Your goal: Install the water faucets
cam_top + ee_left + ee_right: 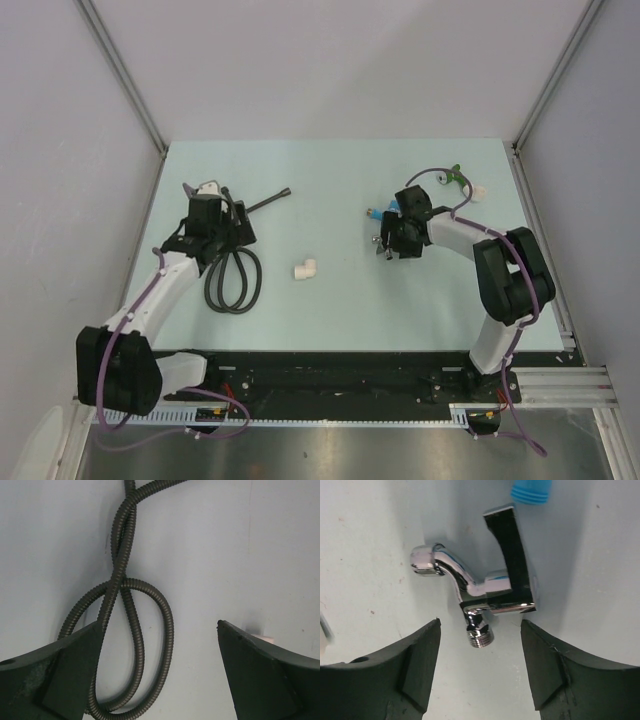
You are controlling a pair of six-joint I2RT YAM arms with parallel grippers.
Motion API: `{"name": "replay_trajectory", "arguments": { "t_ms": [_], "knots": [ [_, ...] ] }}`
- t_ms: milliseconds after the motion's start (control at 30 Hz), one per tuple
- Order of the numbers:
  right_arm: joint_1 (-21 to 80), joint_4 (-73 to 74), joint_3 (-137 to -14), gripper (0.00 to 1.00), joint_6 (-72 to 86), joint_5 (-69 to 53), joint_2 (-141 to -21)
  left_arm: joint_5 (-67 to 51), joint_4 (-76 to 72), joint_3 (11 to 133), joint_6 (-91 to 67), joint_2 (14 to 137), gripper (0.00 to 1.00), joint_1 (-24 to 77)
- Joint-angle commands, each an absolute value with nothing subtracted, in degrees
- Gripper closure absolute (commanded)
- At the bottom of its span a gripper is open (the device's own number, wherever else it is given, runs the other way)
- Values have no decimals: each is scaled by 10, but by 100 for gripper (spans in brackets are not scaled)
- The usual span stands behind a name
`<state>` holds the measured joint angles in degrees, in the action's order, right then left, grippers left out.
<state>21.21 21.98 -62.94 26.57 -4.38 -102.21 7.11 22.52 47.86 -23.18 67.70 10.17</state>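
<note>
My left gripper moves outward and down onto the ribbed part of the hose behind that end [267, 202] next, because the hose's end lies straight and clear of the hose's loops.
A small chrome water faucet [485, 587] lies on the pale table, its threaded end [479, 637] pointing at the camera; it also shows in the top view [379, 240]. My right gripper [480, 622] is open, hovering just above it with one finger on each side of the threaded end, not touching; in the top view the right gripper [388, 246] is right of centre. My left gripper [159, 625] is open and empty above the looped black hose [132, 645]. In the top view the left gripper [222, 243] is at the left over the hose [235, 282].
A white plastic elbow fitting [305, 268] lies mid-table and peeks out behind the left gripper's right finger [260, 636]. A blue pipe fitting [532, 492] lies just beyond the faucet. A green part [456, 178] and a white piece [481, 190] sit at the back right.
</note>
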Motion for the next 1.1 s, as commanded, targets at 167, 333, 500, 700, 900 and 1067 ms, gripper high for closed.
{"name": "replay_trajectory", "arguments": {
  "t_ms": [167,333,500,700,900,1067],
  "knots": [
    [222,207,-648,57,234,-50,-1042,72,236,556,-223,831,1,43],
    [222,247,-646,89,216,-44,-1027,62,256,647,-219,918,7,23],
    [237,285,-627,100,201,-36,-994,54,258,735,-196,1007,12,23],
    [243,287,-560,100,226,-56,-933,53,263,874,-90,1099,16,37],
    [247,293,-536,100,238,-61,-904,36,272,957,61,1171,20,69],
    [258,303,-533,100,241,-56,-888,4,308,1006,115,1230,29,75]
  ]
}}
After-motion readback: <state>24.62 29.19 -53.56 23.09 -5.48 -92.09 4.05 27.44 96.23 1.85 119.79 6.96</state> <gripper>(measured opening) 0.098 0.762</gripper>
